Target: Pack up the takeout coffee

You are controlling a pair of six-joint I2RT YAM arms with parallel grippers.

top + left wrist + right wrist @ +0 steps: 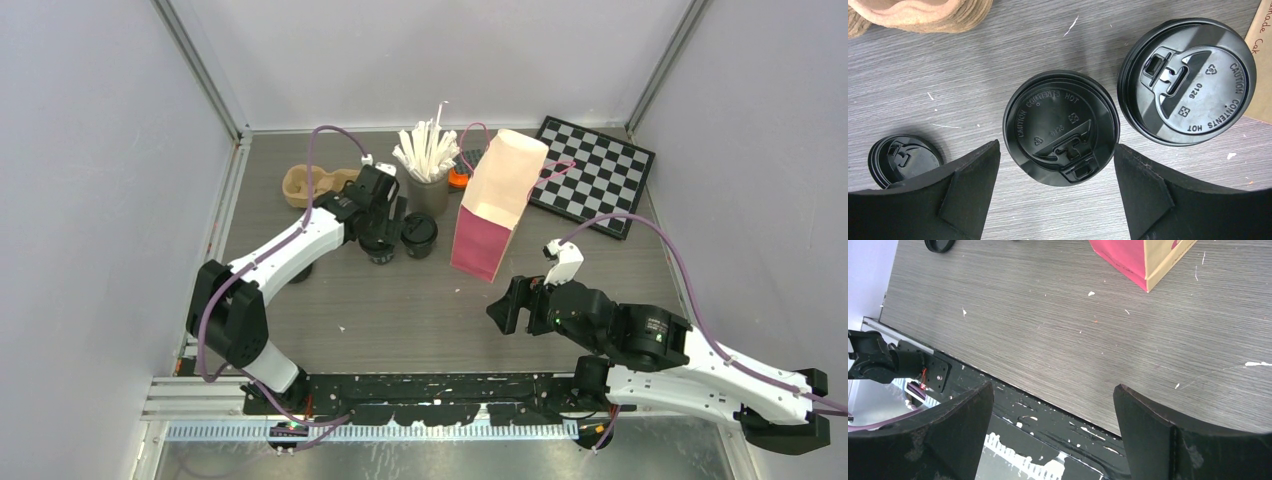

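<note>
The bag's rim by the checkerboard is clear of the cups, so my right gripper should next rise and move outward until its open fingers are on both sides of the bag's rim there.
Two takeout coffee cups with black lids stand side by side left of the bag, one (pixel 420 235) in the open and the other (pixel 381 250) under my left gripper (pixel 380 232). In the left wrist view the nearer lid (pixel 1061 127) lies between and just ahead of the fingertips (pixel 983 165). The left gripper (pixel 1057 146) is open and does not touch it. The second cup (pixel 1188 80) stands to its right. My right gripper (pixel 505 310) hangs open over the table's near edge, and in its wrist view the right gripper (pixel 1053 390) has nothing between its fingers.
A pink and tan paper bag (pixel 495 205) stands open right of the cups. A tan pulp tray (pixel 310 185), a grey cup of white sticks (pixel 428 165) and a checkerboard (pixel 590 175) sit at the back. Another black lid (pixel 903 160) lies left of my left gripper.
</note>
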